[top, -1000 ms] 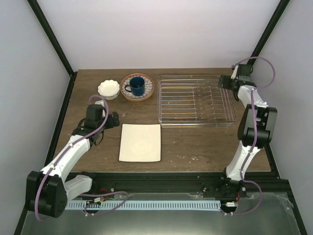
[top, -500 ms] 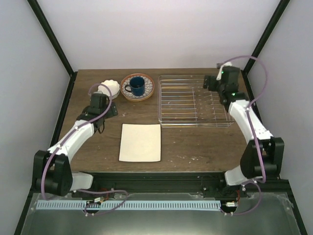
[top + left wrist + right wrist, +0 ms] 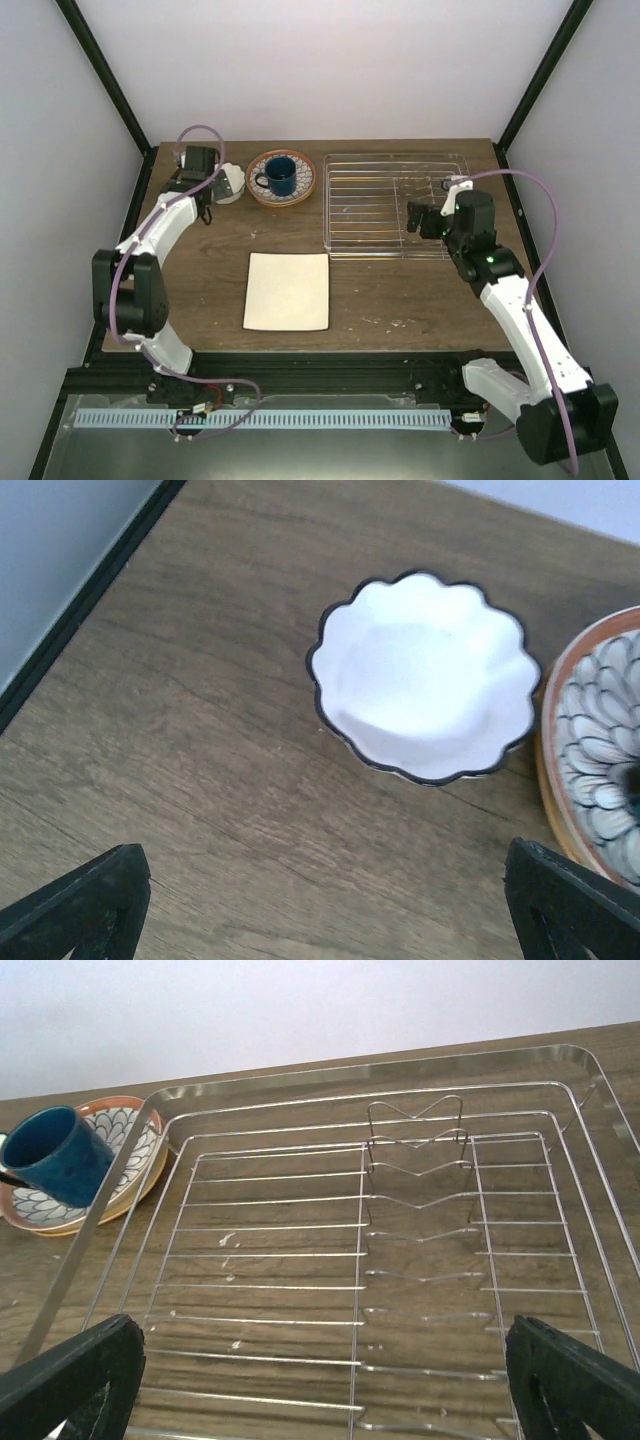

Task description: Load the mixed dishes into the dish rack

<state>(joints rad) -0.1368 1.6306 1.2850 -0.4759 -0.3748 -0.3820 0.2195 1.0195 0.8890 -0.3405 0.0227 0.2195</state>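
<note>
My open left gripper needs to go down next onto the bowl's scalloped rim (image 3: 314, 667) on the side facing the black bar, because the patterned plate crowds the bowl's opposite side.
The small white scalloped bowl (image 3: 425, 675) stands at the back left, just ahead of my open left gripper (image 3: 325, 920), which hovers above the wood short of it with nothing between its fingers. From above, the left gripper (image 3: 226, 183) covers part of the bowl (image 3: 233, 193). The dark blue mug (image 3: 281, 176) stands on the orange-rimmed patterned plate (image 3: 303, 190). The flat cream plate (image 3: 287, 291) lies mid-table. My right gripper (image 3: 417, 218) hangs open over the right half of the wire dish rack (image 3: 329, 205), which holds no dishes (image 3: 360, 1260). The mug (image 3: 50, 1153) shows left of the rack.
A black frame rail (image 3: 80, 600) runs along the table's left edge close to the bowl. The patterned plate (image 3: 600, 770) sits right beside the bowl. White walls close in the back and sides.
My left arm swung from beside the cream plate out to the back left, up to the bowl. My right arm came from the back right corner forward over the rack.
</note>
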